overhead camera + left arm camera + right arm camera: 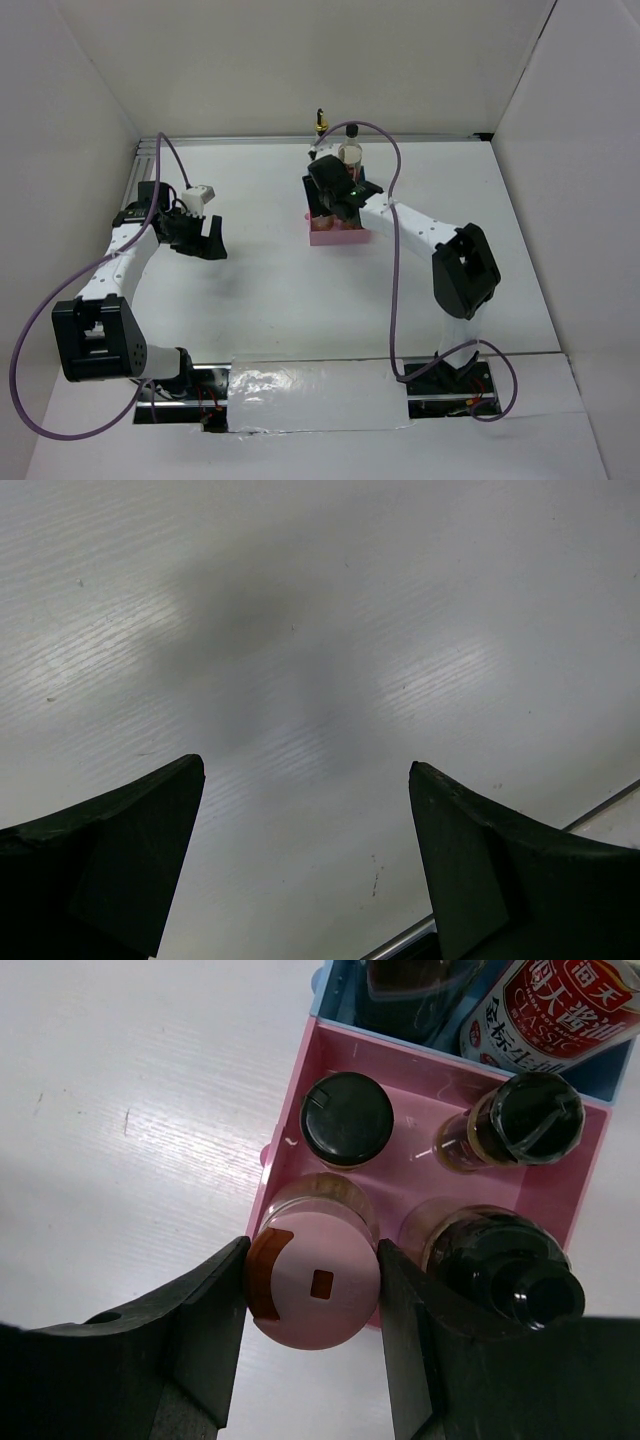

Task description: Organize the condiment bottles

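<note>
The pink-capped shaker goes down beside the black-lidded jar (pixel 346 1118) next, into the pink tray's free near corner. My right gripper then releases the shaker.
In the right wrist view my right gripper (pixel 313 1250) is shut on the pink-capped shaker (pixel 312 1290), one finger on each side of its cap, at the near-left corner of the pink tray (pixel 288 1120). The tray also holds a black-lidded jar (pixel 346 1118), a small dark-lidded bottle (pixel 522 1115) and a dark bottle (pixel 505 1270). A red-labelled bottle (pixel 560 1005) stands in the blue tray (pixel 328 985) behind. From above, the right gripper (pixel 335 200) hangs over the pink tray (pixel 338 238); a gold-black pourer (pixel 320 122) shows behind it. My left gripper (pixel 205 240) (pixel 305 770) is open and empty over bare table.
White walls close in the table on the left, back and right. A metal rail (pixel 600 805) runs along the table's left edge near the left gripper. The right arm's purple cable (pixel 395 250) loops over the right half of the table.
</note>
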### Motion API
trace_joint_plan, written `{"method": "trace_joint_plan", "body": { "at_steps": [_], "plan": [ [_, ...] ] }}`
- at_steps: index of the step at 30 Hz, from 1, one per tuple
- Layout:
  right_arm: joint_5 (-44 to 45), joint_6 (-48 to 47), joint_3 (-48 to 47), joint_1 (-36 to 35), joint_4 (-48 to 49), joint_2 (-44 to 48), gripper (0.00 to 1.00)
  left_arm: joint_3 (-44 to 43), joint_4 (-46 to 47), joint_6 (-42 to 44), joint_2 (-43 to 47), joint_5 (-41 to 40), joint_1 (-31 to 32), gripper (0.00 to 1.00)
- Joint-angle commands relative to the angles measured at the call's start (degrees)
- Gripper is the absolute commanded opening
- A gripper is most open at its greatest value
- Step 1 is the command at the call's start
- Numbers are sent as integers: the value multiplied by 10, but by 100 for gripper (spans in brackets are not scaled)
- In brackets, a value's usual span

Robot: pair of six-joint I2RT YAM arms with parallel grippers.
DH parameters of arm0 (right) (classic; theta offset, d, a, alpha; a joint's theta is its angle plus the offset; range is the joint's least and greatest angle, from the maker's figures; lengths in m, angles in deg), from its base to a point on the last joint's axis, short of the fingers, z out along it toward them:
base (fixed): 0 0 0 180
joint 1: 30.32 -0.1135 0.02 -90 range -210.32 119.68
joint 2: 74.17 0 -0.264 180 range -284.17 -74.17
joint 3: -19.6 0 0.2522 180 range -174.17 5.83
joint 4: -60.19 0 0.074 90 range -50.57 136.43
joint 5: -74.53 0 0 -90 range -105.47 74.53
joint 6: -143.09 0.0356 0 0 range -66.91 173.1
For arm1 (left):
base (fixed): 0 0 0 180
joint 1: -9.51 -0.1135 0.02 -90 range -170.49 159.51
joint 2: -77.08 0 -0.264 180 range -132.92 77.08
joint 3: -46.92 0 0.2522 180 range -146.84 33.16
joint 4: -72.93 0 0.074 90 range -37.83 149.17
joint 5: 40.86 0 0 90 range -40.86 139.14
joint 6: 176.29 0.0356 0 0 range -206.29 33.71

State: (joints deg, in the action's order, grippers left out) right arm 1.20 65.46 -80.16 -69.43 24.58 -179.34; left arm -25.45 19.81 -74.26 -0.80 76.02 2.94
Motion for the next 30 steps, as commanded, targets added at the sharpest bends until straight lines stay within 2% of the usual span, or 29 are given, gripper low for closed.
{"method": "trace_joint_plan", "body": {
  "at_steps": [1, 14, 15, 17, 18, 19, 20, 23, 30],
  "plan": [
    [16, 6, -2, 0, 54, -14, 0, -11, 8, 6, 2, 8, 2, 96],
    [20, 23, 14, 7, 64, -37, 2, -12, 7, 9, 3, 7, 2, 96],
    [20, 24, 14, 7, 60, -38, 19, -12, 8, 8, 5, 7, 2, 96],
    [19, 23, 13, 7, 57, -37, 41, -12, 8, 9, 3, 6, 2, 96],
    [18, 22, 12, 6, 54, -36, 61, -12, 8, 9, 3, 6, 2, 96],
    [18, 21, 13, 6, 54, -34, 69, -13, 7, 9, 3, 6, 2, 96],
    [19, 20, 14, 5, 53, -29, 83, -14, 8, 9, 2, 6, 2, 96],
    [21, 14, 12, 4, 50, -22, 99, -14, 7, 10, 1, 7, 2, 96],
    [14, -1, -27, -4, 31, 15, 100, -15, 7, 12, -1, 8, 2, 96]
  ]
}}
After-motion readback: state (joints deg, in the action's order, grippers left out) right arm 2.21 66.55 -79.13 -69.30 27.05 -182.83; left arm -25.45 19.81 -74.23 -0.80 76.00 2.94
